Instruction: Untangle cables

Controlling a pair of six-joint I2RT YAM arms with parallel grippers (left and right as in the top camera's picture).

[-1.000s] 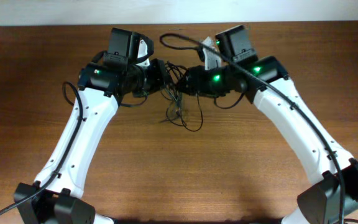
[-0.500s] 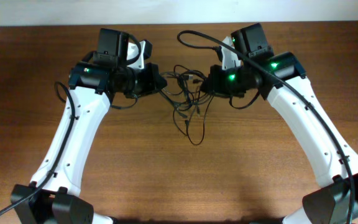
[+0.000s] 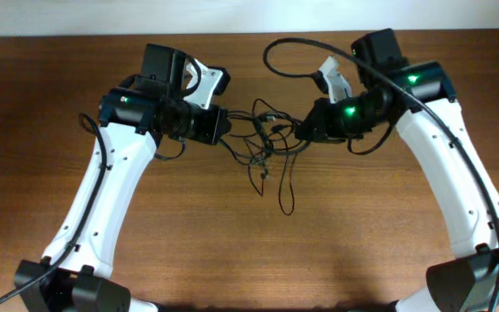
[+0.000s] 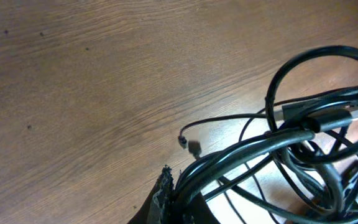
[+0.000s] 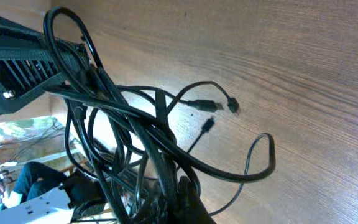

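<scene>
The wood below, to the gripper's left in the overhead view, is clear. My right gripper will next lower the hanging tangle there and release the tangle's top.
The cables (image 3: 262,143) are a loose tangle of thin black cords strung between my two grippers above the wooden table (image 3: 249,251). One loop hangs down toward the table (image 3: 286,204). My left gripper (image 3: 225,130) is shut on the tangle's left side. The left wrist view shows a bundle of cables (image 4: 303,140) running out of its fingertips (image 4: 166,186). My right gripper (image 3: 303,132) is shut on the right side. In the right wrist view, the cables (image 5: 135,134) cross over its fingers (image 5: 185,193), and small plug ends (image 5: 207,106) dangle over the wood.
A thicker black arm cable (image 3: 275,52) arches above the right arm near the table's back edge (image 3: 249,35). The white arm links (image 3: 102,199) (image 3: 457,191) run down both sides. Bare wood lies in front of the tangle.
The two grippers have drawn apart, the right one moving right. The tangle has stretched out between them, and a loop now hangs lower.
</scene>
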